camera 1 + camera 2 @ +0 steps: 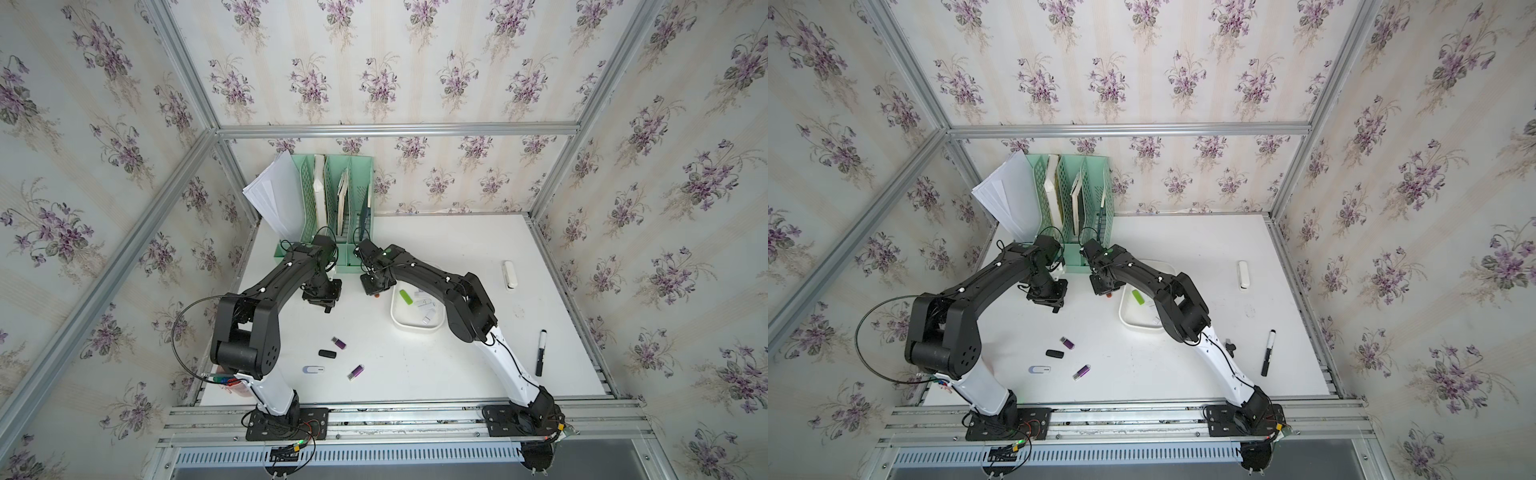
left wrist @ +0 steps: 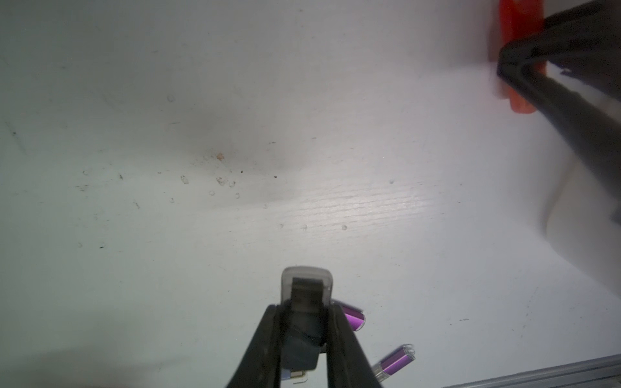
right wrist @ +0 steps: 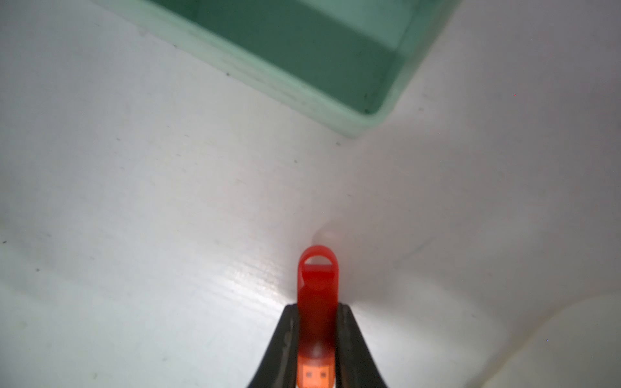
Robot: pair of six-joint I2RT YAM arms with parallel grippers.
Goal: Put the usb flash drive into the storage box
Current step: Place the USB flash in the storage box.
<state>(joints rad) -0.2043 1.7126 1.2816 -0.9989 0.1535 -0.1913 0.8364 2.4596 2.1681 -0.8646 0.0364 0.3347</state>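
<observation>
The red drive still hangs outside the box, so my right gripper next needs to go across the box's rim to the bottom of the box beside the green drive (image 1: 406, 296) and let go of the red drive there.
My left gripper (image 2: 306, 307) is shut on a dark usb flash drive (image 2: 307, 292) with a smoky clear cap, held above the bare tabletop left of the storage box. My right gripper (image 3: 317, 307) is shut on a red usb flash drive (image 3: 317, 285), just off the box's far left corner. In both top views the two grippers (image 1: 328, 307) (image 1: 376, 294) hang side by side in front of the organizer. The storage box (image 1: 394, 316) (image 1: 1122, 316), a shallow white tub, holds a green drive (image 1: 406, 296) and several white ones; my right arm hides part of it.
Two purple drives (image 1: 339, 343) (image 1: 356, 372), a black one (image 1: 327, 354) and a white-blue one (image 1: 313, 369) lie at the front of the table. The mint-green organizer (image 1: 332, 199) stands at the back left. A black marker (image 1: 541, 353) and a white bar (image 1: 509, 274) lie on the right.
</observation>
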